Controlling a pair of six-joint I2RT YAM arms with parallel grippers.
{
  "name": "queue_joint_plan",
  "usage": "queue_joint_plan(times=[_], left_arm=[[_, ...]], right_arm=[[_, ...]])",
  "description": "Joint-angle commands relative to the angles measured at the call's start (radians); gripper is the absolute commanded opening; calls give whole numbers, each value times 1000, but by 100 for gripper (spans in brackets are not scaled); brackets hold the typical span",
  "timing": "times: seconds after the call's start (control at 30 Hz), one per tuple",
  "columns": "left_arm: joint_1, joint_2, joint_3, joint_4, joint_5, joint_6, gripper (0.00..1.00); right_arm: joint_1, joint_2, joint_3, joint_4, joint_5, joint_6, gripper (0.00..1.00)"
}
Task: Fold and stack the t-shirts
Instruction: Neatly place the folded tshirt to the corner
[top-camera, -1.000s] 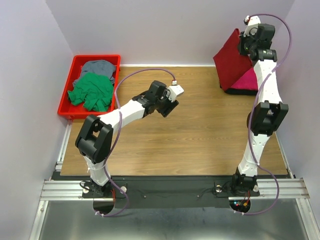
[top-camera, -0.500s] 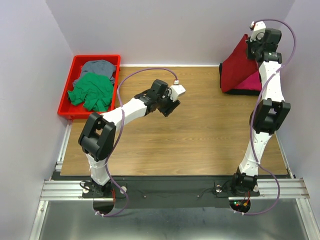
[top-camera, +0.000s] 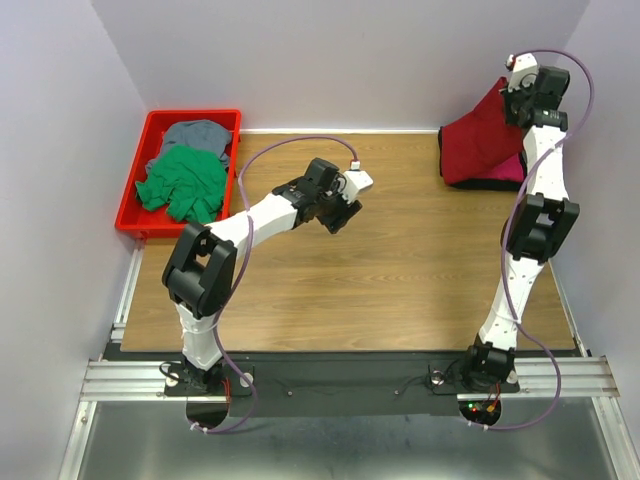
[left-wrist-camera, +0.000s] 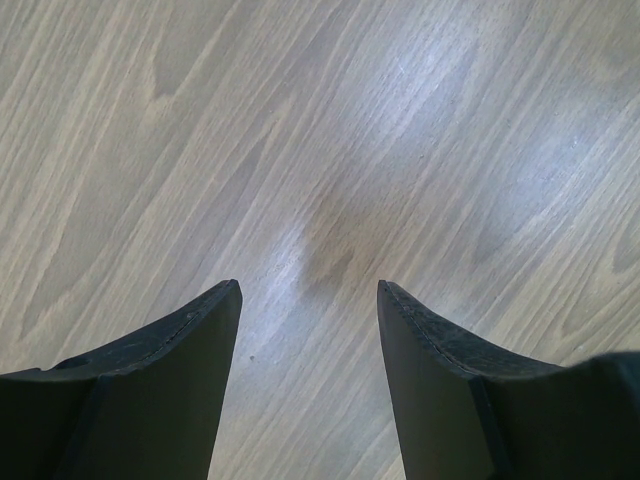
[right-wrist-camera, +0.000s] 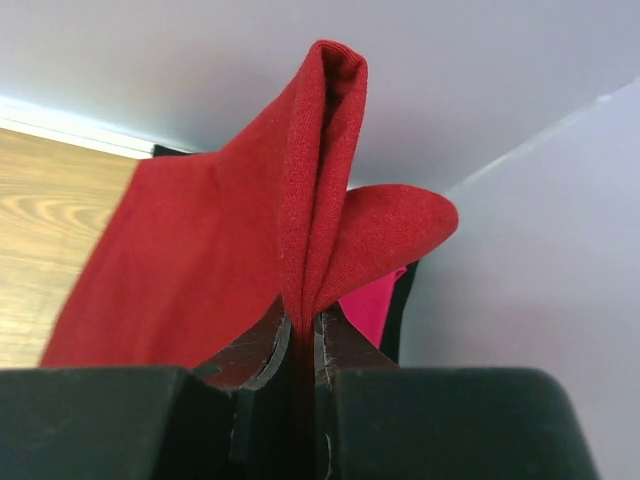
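The right gripper lowers the folded edge a little over the pink t-shirt (top-camera: 509, 168) (right-wrist-camera: 371, 306) toward the stack next, since the t-shirt still shows uncovered.
My right gripper (top-camera: 522, 98) is shut on a folded edge of a dark red t-shirt (top-camera: 478, 140) at the far right corner, holding that edge up by the back wall. In the right wrist view the red t-shirt (right-wrist-camera: 220, 250) is pinched between the fingers, over a pink t-shirt (right-wrist-camera: 368, 305) on a black one. The pink one (top-camera: 508, 170) shows under the red. My left gripper (top-camera: 338, 218) is open and empty over bare wood in the table's middle; the left wrist view shows its gripper (left-wrist-camera: 308, 290) above the tabletop.
A red bin (top-camera: 135, 190) at the far left holds a crumpled green t-shirt (top-camera: 183, 183) and a grey one (top-camera: 198, 133). The right wall stands close behind the right arm. The wooden table (top-camera: 400, 280) spreads between the arms.
My right gripper has moved right and slightly to the front with the red t-shirt, which has sunk lower and flatter onto the stack. The left arm has shifted slightly right.
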Motion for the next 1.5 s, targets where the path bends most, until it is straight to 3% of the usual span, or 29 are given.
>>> queue_joint_plan(times=[0.0, 0.5, 0.6, 0.63, 0.67, 0.73, 0.77, 0.87, 0.9, 0.93, 1.07, 1.1, 1.27, 1.47], left_arm=[[-4, 0, 54, -10, 11, 13, 68], [-4, 3, 67, -47, -3, 31, 69], [-4, 6, 77, -59, 5, 34, 70], [-4, 5, 83, -70, 9, 39, 71], [-2, 5, 87, -74, 12, 40, 71], [-2, 2, 88, -79, 20, 42, 72], [-1, -3, 88, -82, 22, 42, 72], [4, -14, 88, -84, 31, 36, 72], [4, -14, 88, -84, 32, 33, 72], [10, -18, 88, -84, 37, 26, 84], [24, -37, 81, -81, 61, 19, 87], [35, -47, 77, -79, 78, 13, 99], [64, -84, 74, -79, 114, -12, 99], [96, -141, 88, -93, 121, -21, 99]], right_arm=[[-28, 33, 60, 115, -2, -64, 1], [-62, 131, 30, 229, 33, -158, 1], [-62, 156, 33, 264, 76, -167, 9], [-62, 159, 35, 279, 92, -163, 32], [-62, 162, 37, 304, 121, -156, 43], [-62, 164, 44, 316, 135, -156, 55], [-62, 161, 44, 322, 144, -156, 65], [-62, 139, 37, 345, 142, -150, 78], [-62, 132, 32, 345, 139, -150, 80], [-62, 116, 26, 350, 135, -144, 81], [-62, 89, 9, 352, 115, -120, 84], [-62, 76, 1, 351, 110, -106, 86], [-58, -2, -77, 350, 72, -58, 100], [-12, -178, -268, 332, 23, -18, 100]])
